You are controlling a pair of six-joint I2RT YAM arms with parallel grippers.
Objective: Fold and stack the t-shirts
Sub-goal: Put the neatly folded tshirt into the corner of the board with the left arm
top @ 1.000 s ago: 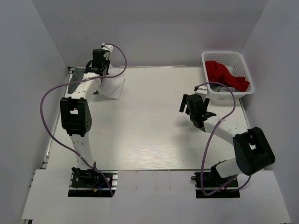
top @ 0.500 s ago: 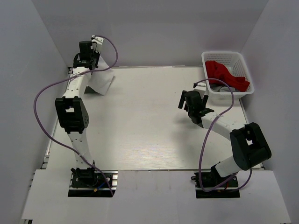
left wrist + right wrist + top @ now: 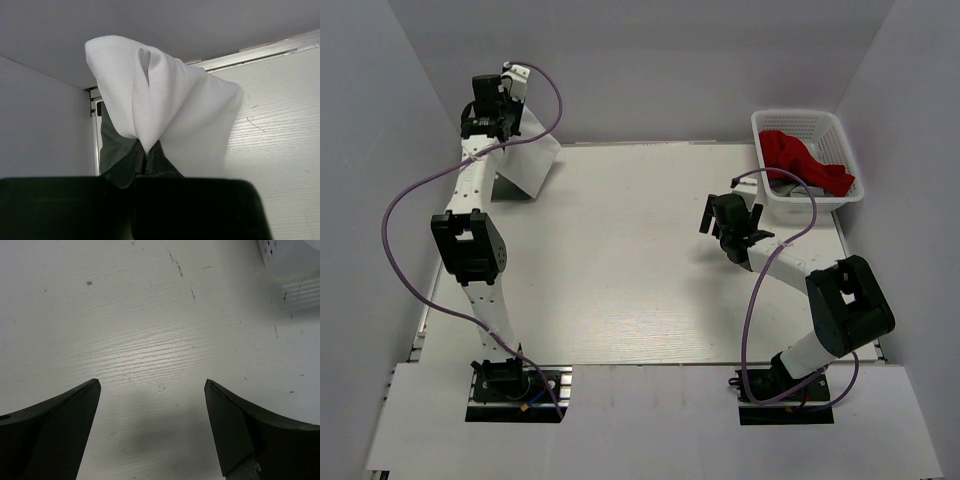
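My left gripper next moves down, slightly left in the top view, then releases the white t-shirt over the dark green cloth [image 3: 510, 190] [image 3: 114, 144], as it lies beneath.
My left gripper [image 3: 492, 108] is raised over the table's far left corner and is shut on a white t-shirt [image 3: 527, 160], which hangs from it in a bunched fold. In the left wrist view the shirt [image 3: 160, 105] balloons up from the closed jaws [image 3: 147, 155]. A red t-shirt [image 3: 805, 160] lies crumpled in the white basket [image 3: 807, 122] at the far right. My right gripper [image 3: 732, 222] is open and empty, low over the bare table just left of the basket; its fingertips [image 3: 90, 390] stand wide apart over the wood.
The corner of the white basket [image 3: 292, 260] shows at the top right of the right wrist view. Grey walls close in the table on the left, back and right. A purple cable loops from each arm.
My left gripper has moved left and up toward the far left corner, carrying the white shirt with it. My right gripper has shifted slightly toward the far side.
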